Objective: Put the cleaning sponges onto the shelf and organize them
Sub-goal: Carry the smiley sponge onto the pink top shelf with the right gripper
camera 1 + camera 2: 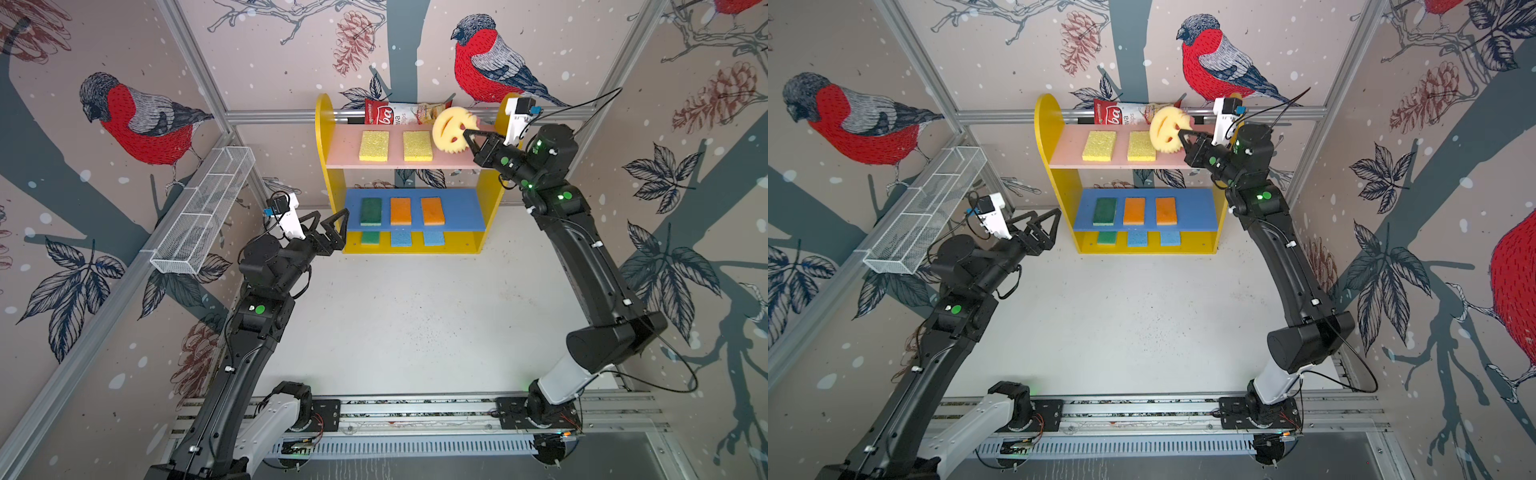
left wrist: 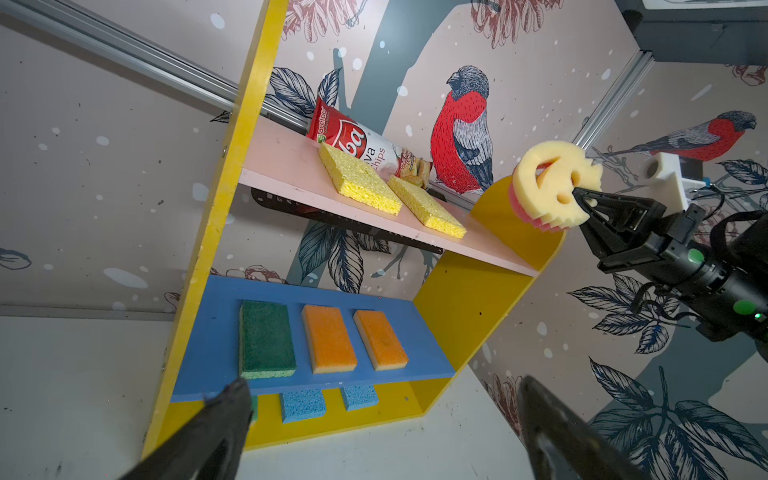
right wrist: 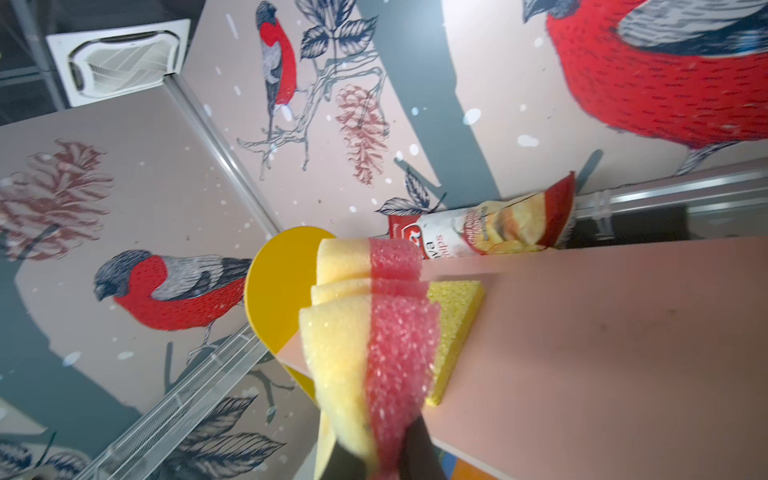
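The top board's bare part [image 1: 457, 158] [image 3: 516, 356] beside the yellow sponges still has room, so my right gripper needs to turn next, go down to it and release the round smiley-face sponge.
The shelf [image 1: 332, 174] [image 1: 1050, 178] stands at the back of the table. Two yellow sponges [image 1: 374, 146] [image 1: 417, 146] lie on its pink top board. One green sponge [image 1: 370, 211] and two orange sponges [image 1: 400, 210] [image 1: 432, 211] lie on the blue board. A green and two blue sponges [image 1: 401, 238] lie on the yellow base. My right gripper [image 1: 467, 139] [image 3: 374, 453] is shut on the round smiley-face sponge [image 1: 454, 129] [image 2: 552, 183] [image 3: 365, 332], holding it on edge above the right end of the top board. My left gripper [image 1: 330, 222] [image 2: 382, 399] is open and empty by the shelf's lower left corner.
A red-and-white chips bag [image 1: 395, 113] leans at the back of the top board. A white wire-mesh basket [image 1: 203, 212] hangs on the left wall rail. A black slotted basket [image 2: 345, 220] shows behind the shelf.
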